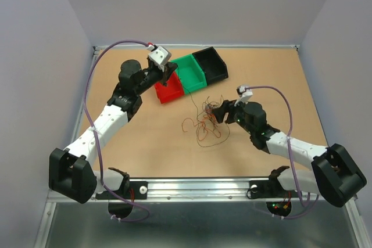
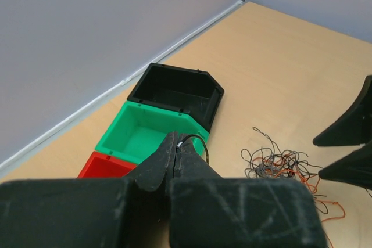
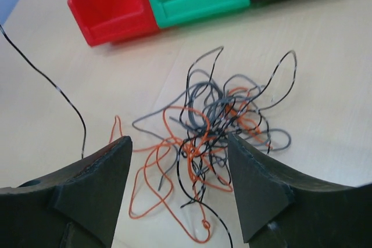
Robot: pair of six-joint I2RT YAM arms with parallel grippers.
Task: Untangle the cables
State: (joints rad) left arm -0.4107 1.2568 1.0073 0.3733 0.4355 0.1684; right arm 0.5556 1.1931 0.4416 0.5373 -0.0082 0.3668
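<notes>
A black cable runs out of the tangle [image 3: 215,126] between my open fingers, so my right gripper needs to lower onto it next at the tangle's near edge.
A tangle of thin orange, black and grey cables [image 1: 206,123] lies on the table's middle. My right gripper [image 1: 219,111] is open right at the tangle's right side. In the right wrist view the open gripper [image 3: 178,140] straddles the tangle [image 3: 215,126]. My left gripper [image 1: 170,72] hovers over the bins, shut on a single black cable. In the left wrist view the shut gripper [image 2: 176,143] pinches that black cable [image 2: 200,140], which arcs out to the right. The tangle [image 2: 279,164] shows there too. A lone black cable [image 3: 64,97] runs along the left of the right wrist view.
Three open bins stand in a row at the back: red [image 1: 168,91], green [image 1: 190,72], black [image 1: 210,63]. They also show in the left wrist view as red [image 2: 107,166], green [image 2: 145,135] and black [image 2: 174,91]. Walls close the table's back and sides.
</notes>
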